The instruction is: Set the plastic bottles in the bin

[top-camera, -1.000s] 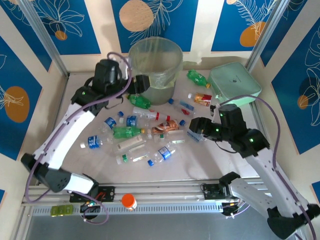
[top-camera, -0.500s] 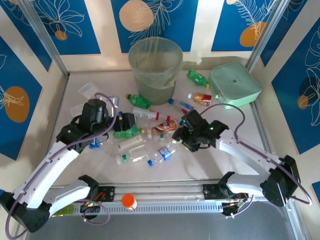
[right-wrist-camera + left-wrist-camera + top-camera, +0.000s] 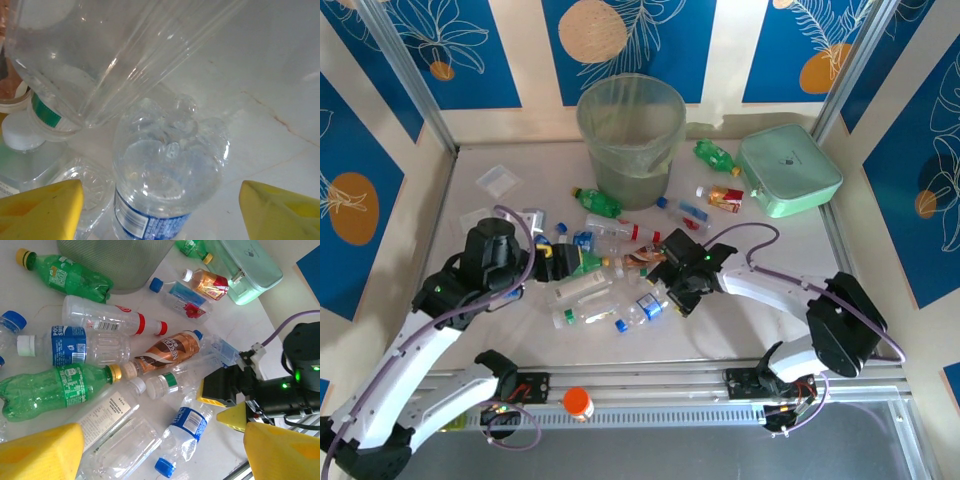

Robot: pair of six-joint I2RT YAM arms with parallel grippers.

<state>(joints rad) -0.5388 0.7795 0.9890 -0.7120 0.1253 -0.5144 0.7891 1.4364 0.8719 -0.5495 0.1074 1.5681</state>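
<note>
The blue-labelled bottle's clear base (image 3: pixel 663 294) (image 3: pixel 172 155) faces the opening and has bare tabletop alongside, so the robot next needs to move its right gripper in toward that end of the bottle and close its fingers around it.
The bin (image 3: pixel 631 130) stands at the back centre, a grey-green bucket lined with a clear bag. Plastic bottles lie in a heap in front of it, among them a green one (image 3: pixel 582 262) and a clear blue-labelled, blue-capped one (image 3: pixel 650 305). My left gripper (image 3: pixel 558 262) hovers open over the heap's left side. In its wrist view the yellow fingers (image 3: pixel 40 450) frame the blue-labelled bottle (image 3: pixel 186 430) and a flattened clear bottle (image 3: pixel 117 432). My right gripper (image 3: pixel 672 288) is open, low at the heap's right side. The base of the blue-labelled bottle (image 3: pixel 170 170) sits between its fingers (image 3: pixel 40 210), untouched.
A mint-green lidded box (image 3: pixel 788 170) sits at the back right, with a green bottle (image 3: pixel 715 155) and a small red-labelled one (image 3: pixel 722 197) beside it. Flat clear packets (image 3: pixel 498 178) lie at the back left. The two grippers face each other closely across the heap.
The left arm has swung from the bin's rim down to the heap. The right arm has reached left and down to the blue-labelled bottle. Both grippers have opened wider.
</note>
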